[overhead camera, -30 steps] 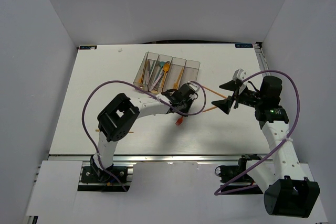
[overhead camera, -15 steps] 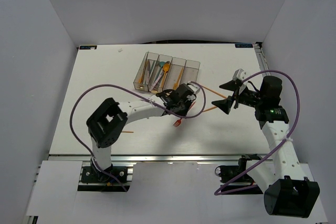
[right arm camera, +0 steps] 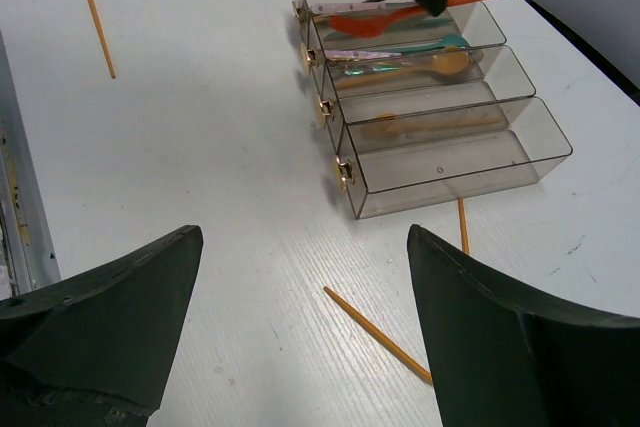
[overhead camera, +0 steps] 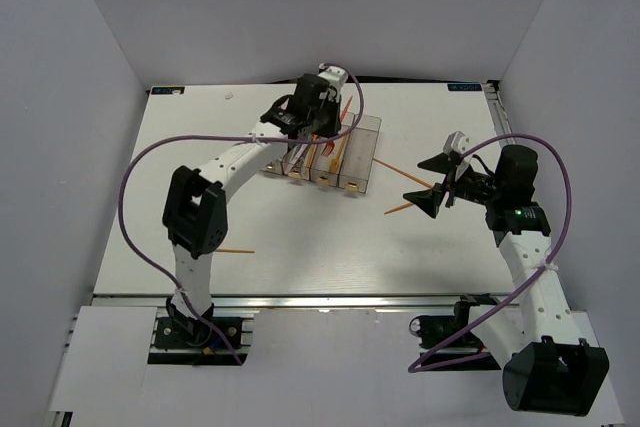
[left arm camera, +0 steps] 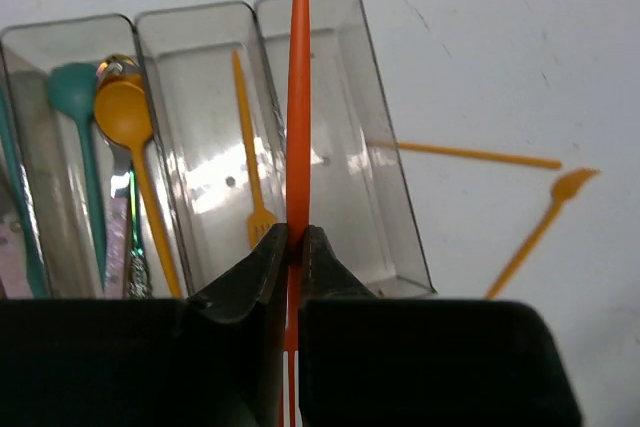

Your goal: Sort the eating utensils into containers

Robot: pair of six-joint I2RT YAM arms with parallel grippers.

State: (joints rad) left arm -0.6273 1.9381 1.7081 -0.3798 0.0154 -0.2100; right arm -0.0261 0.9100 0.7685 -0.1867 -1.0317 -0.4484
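I need to lower the thin red utensil next with my left gripper and shift it from above the wall beside the orange fork's bin (overhead camera: 334,157) (left arm camera: 224,152) into that bin.
My left gripper (overhead camera: 322,97) hangs over the far end of the containers (overhead camera: 362,162), shut on a thin red utensil (overhead camera: 347,110). In the left wrist view the gripper (left arm camera: 293,237) pinches the red utensil (left arm camera: 298,97) above the wall between two bins (left arm camera: 345,147). An orange fork (left arm camera: 250,177) lies in one bin; a teal spoon (left arm camera: 75,87) and an orange spoon (left arm camera: 125,112) lie in another. My right gripper (overhead camera: 432,185) is open and empty, to the right of the bins; it also shows in the right wrist view (right arm camera: 303,237).
Loose orange utensils lie on the table: two right of the bins (overhead camera: 398,169) (overhead camera: 400,208), seen from the wrist as a stick (left arm camera: 480,155) and a fork (left arm camera: 545,227), and one at the left (overhead camera: 225,250). One (right arm camera: 380,332) lies below my right jaws.
My left arm has swung from the table's middle up and back over the containers, carrying the red utensil. The right arm has not moved.
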